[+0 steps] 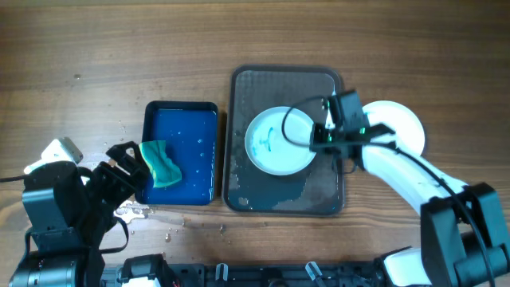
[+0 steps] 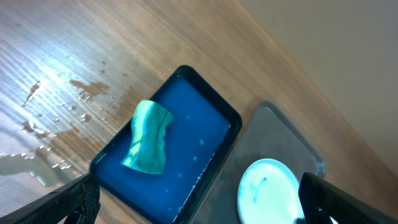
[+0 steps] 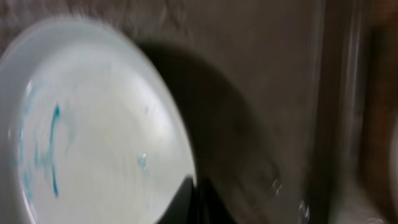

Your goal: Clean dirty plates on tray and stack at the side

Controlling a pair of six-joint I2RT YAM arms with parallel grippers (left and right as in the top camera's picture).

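Observation:
The robot's left gripper should move over the blue tray and go down to the green sponge, since blue smears mark the plate in the robot's right gripper.
One dirty plate, white with blue smears, lies on the dark tray. My right gripper is shut on the plate's right rim. In the right wrist view the plate casts a shadow on the tray, and the dark fingers pinch its rim. A white plate sits on the table right of the tray, partly hidden by the right arm. My left gripper is open and empty at the left edge of the blue tray. The left wrist view shows the plate and the tray.
A glossy blue tray left of the dark tray holds a green sponge, also seen in the left wrist view on the blue tray. Water drops lie on the wood near the left gripper.

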